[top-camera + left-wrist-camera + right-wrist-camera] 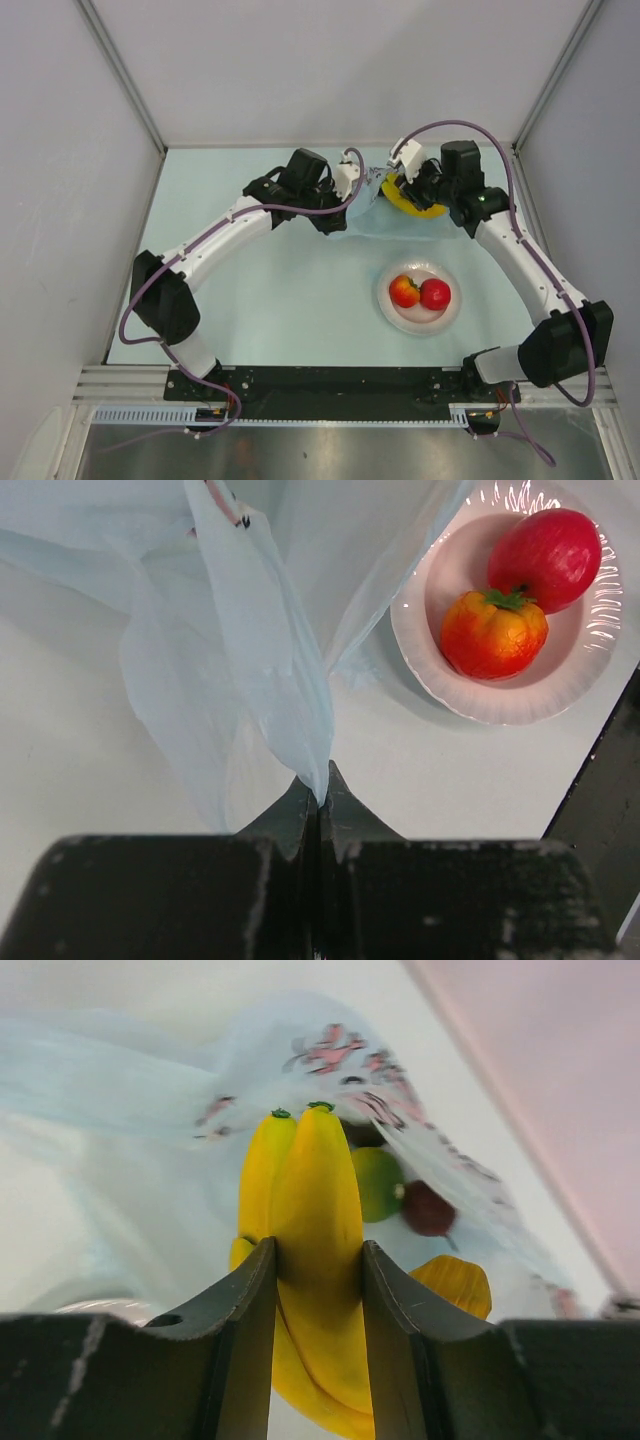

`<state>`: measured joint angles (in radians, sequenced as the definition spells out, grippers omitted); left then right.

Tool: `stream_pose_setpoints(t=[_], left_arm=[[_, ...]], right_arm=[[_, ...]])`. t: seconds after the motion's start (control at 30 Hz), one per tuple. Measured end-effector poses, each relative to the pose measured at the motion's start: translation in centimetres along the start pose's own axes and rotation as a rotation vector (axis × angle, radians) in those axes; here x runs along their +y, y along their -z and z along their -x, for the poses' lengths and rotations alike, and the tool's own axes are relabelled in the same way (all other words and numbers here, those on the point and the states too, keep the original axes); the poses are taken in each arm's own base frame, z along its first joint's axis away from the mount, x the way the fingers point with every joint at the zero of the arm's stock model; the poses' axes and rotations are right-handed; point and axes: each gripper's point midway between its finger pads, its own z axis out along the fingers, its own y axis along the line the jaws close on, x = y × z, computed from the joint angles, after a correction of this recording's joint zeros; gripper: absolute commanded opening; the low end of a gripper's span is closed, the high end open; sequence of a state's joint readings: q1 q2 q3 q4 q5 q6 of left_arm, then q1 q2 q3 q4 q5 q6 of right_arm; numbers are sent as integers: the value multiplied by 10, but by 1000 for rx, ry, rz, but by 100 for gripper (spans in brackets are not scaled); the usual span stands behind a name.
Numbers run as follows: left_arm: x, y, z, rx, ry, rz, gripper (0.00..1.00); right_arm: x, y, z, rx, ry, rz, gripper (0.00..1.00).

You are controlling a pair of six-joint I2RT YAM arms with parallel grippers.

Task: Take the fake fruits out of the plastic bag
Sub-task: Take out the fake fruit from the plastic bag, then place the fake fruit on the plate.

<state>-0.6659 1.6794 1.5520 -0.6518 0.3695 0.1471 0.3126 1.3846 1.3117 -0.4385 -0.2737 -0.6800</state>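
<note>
I should draw my right gripper back next, turning it, and release the banana bunch (315, 1230) over the near side of the white plate, because that plate lies back from the gripper.
The light-blue plastic bag (372, 215) lies at the back middle of the table. My left gripper (345, 195) is shut on a fold of the bag (270, 660) and holds it up. My right gripper (407, 180) is shut on the yellow banana bunch (315, 1230), which shows in the top view (418, 205) over the bag's open mouth. A green fruit (378, 1182) and a dark purple-brown fruit (428, 1210) lie in the bag behind the banana bunch. A red fruit (435, 294) and an orange-red fruit (404, 291) sit on the white plate (418, 321).
The white plate also shows in the left wrist view (430, 670), right of the bag, with both fruits on it. The black base rail (330, 385) runs along the near edge. Grey walls enclose the table on three sides.
</note>
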Motion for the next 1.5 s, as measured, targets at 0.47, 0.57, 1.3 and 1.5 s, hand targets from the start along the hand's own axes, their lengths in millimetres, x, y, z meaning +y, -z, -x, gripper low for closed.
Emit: stream_pose_setpoints(t=[0.47, 0.57, 1.3, 1.5], left_arm=[[11, -14, 6, -1, 44, 33, 0], [15, -14, 6, -1, 51, 60, 1], [24, -13, 9, -13, 62, 108, 0], [24, -14, 9, -13, 62, 108, 0]], right_arm=[[138, 69, 66, -73, -189, 438, 0], [151, 82, 51, 4, -205, 495, 0], [177, 143, -130, 476, 96, 394, 0], [177, 137, -149, 451, 198, 354, 0]])
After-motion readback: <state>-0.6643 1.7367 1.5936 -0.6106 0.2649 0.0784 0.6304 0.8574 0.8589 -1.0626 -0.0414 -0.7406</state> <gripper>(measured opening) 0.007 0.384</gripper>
